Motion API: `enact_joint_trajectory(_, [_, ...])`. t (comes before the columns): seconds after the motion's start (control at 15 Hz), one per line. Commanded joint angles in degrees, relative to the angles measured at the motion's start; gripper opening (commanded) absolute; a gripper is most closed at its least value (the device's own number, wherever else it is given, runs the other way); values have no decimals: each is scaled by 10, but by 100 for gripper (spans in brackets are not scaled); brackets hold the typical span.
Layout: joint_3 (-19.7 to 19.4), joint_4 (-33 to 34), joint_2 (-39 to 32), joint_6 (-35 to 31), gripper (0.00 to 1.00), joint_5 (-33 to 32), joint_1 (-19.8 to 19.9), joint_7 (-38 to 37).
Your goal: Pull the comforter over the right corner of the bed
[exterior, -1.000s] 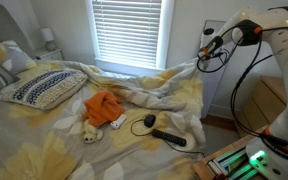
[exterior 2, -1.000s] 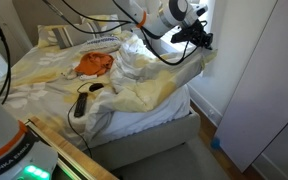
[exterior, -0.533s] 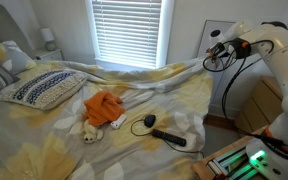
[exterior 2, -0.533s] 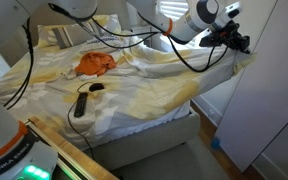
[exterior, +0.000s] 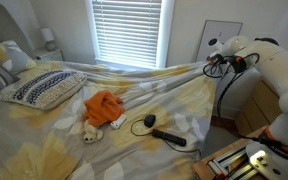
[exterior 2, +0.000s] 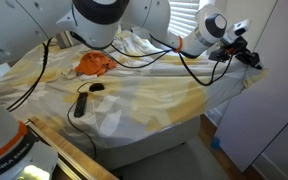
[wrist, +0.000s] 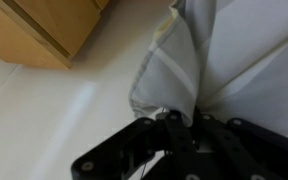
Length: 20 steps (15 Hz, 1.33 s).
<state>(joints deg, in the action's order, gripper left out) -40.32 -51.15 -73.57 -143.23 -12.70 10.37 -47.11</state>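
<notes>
My gripper eases slightly toward the bed's corner (exterior 2: 204,94) next and opens to release the comforter's bunched fold, since the comforter already stretches past that corner.
The comforter (exterior: 149,90), pale grey-white with faded yellow flowers, lies stretched flat over the bed in both exterior views (exterior 2: 154,85). My gripper (exterior: 217,64) is shut on its edge and holds it out past the far side of the bed, near the wall (exterior 2: 246,57). In the wrist view the jaws (wrist: 174,120) pinch a bunched fold of the comforter (wrist: 179,65). The right corner of the bed (exterior 2: 189,115) shows its grey base below the comforter's hem.
A navy-patterned pillow (exterior: 42,88), an orange cloth (exterior: 102,108) and a black corded device (exterior: 162,133) lie on the comforter. A window with blinds (exterior: 129,30) is behind. A wooden cabinet (wrist: 54,25) stands near the gripper. A white wardrobe (exterior 2: 269,90) flanks the bed.
My gripper has pulled the comforter's edge farther out past the side of the bed. The bunched folds have flattened and the cover now lies taut.
</notes>
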Motion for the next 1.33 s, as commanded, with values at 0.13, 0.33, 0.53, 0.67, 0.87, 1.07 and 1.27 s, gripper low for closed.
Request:
enact_joint_trajectory(0.13, [-51,135,-95,81,25,-45,44,-59])
enact_joint_trajectory(0.33, [-60,149,-107,110,50,-45,42,-38])
enact_joint_trajectory(0.53, [-25,140,-90,142,73,-25,35,26])
enact_joint_trajectory(0.67, [8,133,-73,152,88,-8,33,94])
enact_joint_trajectory(0.87, [52,126,-49,217,100,22,26,169])
enact_joint_trajectory(1.07, [85,116,-22,290,100,39,14,235])
enact_joint_trajectory(1.27, [112,86,16,360,100,46,-16,287])
